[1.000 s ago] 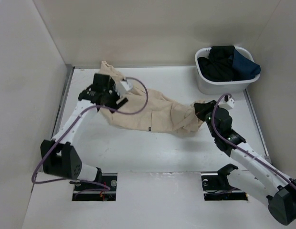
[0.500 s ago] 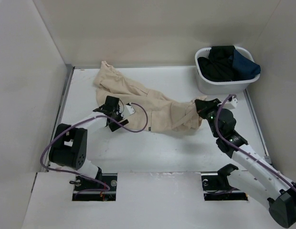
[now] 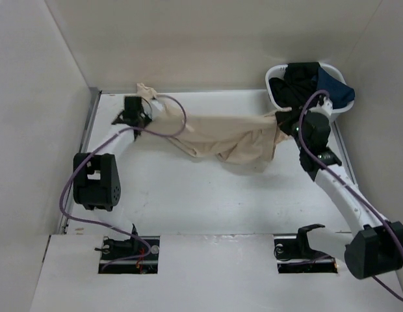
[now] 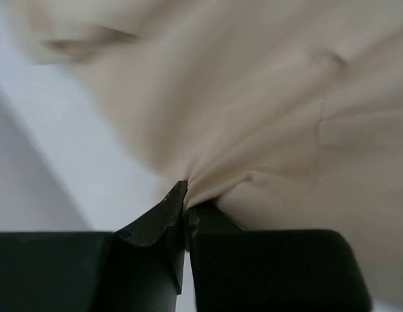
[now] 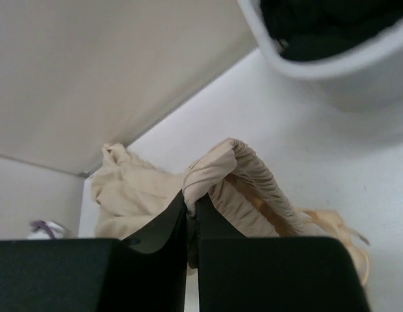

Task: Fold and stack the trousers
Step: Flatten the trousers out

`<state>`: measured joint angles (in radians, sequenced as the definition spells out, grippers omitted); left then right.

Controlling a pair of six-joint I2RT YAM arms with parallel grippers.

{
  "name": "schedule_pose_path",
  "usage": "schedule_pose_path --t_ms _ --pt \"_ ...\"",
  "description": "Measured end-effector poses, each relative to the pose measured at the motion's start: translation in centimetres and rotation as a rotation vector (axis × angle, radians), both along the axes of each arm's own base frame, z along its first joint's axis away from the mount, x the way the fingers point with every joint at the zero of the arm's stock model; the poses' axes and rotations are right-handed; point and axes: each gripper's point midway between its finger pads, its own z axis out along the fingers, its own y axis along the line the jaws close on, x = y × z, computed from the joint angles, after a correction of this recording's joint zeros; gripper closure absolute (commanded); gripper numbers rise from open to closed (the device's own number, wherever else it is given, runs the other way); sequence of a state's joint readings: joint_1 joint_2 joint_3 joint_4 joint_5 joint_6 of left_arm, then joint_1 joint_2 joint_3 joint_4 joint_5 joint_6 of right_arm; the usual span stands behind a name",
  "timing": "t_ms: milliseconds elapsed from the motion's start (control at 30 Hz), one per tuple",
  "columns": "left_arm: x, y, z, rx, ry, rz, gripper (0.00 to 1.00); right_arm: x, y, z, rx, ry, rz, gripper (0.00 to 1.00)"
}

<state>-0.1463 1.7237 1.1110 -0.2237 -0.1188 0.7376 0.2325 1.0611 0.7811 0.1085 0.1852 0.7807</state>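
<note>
My right gripper draws the waistband [image 5: 253, 175] back and down next, onto the bare tabletop below and back from it, clear of the basket, and releases it.
The cream trousers [image 3: 227, 138] hang stretched across the back of the table between my two grippers, sagging in the middle. My left gripper [image 3: 144, 114] is at the back left, shut on a pinch of the cloth [image 4: 253, 130], with the jaws pressed together around a fold [image 4: 186, 198]. A bunch of cloth [image 3: 146, 91] lies behind it against the wall. My right gripper [image 3: 284, 123] is at the back right, shut on the gathered waistband [image 5: 253, 175], which loops over the closed jaws [image 5: 192, 198].
A white basket [image 3: 283, 107] holding black and navy garments [image 3: 305, 81] stands at the back right, right behind my right gripper. Walls close the table [image 3: 188, 195] at the back and on both sides. The basket's rim [image 5: 299, 65] shows in the right wrist view.
My left gripper moved from the trousers' near edge to the back left and shut on the cloth. My right gripper rose toward the basket, and the trousers are now pulled out between them.
</note>
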Motion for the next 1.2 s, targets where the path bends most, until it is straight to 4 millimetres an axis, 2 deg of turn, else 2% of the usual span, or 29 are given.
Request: schedule_pose_path --t_ms 33,100,167,200,267,333,367,433,500,533,567,633,700,767,833,900,967,1100,1133,1200 --pt "2.2 1.7 3.1 -0.003 -0.072 0.035 1.0 1.0 0.0 1.4 -0.004 -0.014 0.018 0.98" --pt "6.3 5.0 10.9 -0.008 -0.255 0.078 1.0 2.4 1.1 5.3 -0.002 -0.078 0.089 0.98" --pt "8.6 7.0 18.9 0.002 -0.439 0.086 0.99 2.4 2.8 9.3 -0.002 -0.163 0.178 0.98" --pt "8.8 7.6 22.7 0.013 -0.518 0.08 0.99 2.0 3.3 11.0 -0.003 -0.209 0.209 0.98" --pt "7.7 7.9 28.5 0.042 -0.63 0.05 0.98 0.8 3.6 13.1 -0.007 -0.274 0.238 0.98" --pt "5.3 7.4 32.0 0.083 -0.685 0.007 0.97 -0.8 3.1 13.3 -0.011 -0.307 0.236 0.98" --pt "4.1 7.0 32.7 0.103 -0.693 -0.015 0.96 -1.8 2.7 12.6 -0.012 -0.308 0.228 0.98" --pt "1.8 5.5 32.0 0.143 -0.667 -0.076 0.95 -3.3 1.4 10.1 -0.016 -0.279 0.196 0.98" --pt "0.1 3.5 27.9 0.174 -0.56 -0.155 0.93 -4.2 -0.4 6.3 -0.016 -0.207 0.131 0.98" --pt "-0.6 2.4 25.0 0.184 -0.483 -0.199 0.91 -4.6 -1.3 4.0 -0.017 -0.159 0.095 0.98" --pt "-1.3 1.4 22.0 0.19 -0.405 -0.241 0.82 -5.1 -2.3 1.4 -0.018 -0.1 0.056 0.98" --pt "-2.8 -0.6 14.4 0.193 -0.208 -0.329 0.59 -6.2 -3.9 -3.6 -0.024 0.024 -0.011 0.98" --pt "-5.3 -2.0 7.2 0.188 -0.015 -0.392 0.34 -7.4 -5.2 -7.7 -0.032 0.136 -0.065 0.98" --pt "-7.9 -2.6 2.9 0.175 0.123 -0.421 0.31 -8.2 -6.1 -9.8 -0.037 0.202 -0.1 0.98" --pt "-9.2 -2.4 1.8 0.161 0.179 -0.412 0.28 -8.6 -6.9 -10.4 -0.039 0.225 -0.135 0.98" --pt "-9.0 -1.6 2.9 0.134 0.157 -0.366 0.28 -8.7 -7.7 -10.1 -0.04 0.214 -0.165 0.97" --pt "-8.1 0.4 4.7 0.105 0.119 -0.291 0.28 -8.8 -8.4 -9.8 -0.038 0.205 -0.192 0.97" --pt "-6.6 7.2 8.3 0.062 0.027 -0.064 0.28 -8.8 -9.1 -9.9 -0.038 0.208 -0.216 0.96" --pt "-6.7 9.1 8.5 0.058 0.02 0.0 0.29 -8.8 -9.1 -9.9 -0.037 0.211 -0.217 0.96" --pt "-7.3 12.6 7.8 0.055 0.04 0.123 0.3 -9.0 -9.1 -10.2 -0.03 0.225 -0.221 0.94"
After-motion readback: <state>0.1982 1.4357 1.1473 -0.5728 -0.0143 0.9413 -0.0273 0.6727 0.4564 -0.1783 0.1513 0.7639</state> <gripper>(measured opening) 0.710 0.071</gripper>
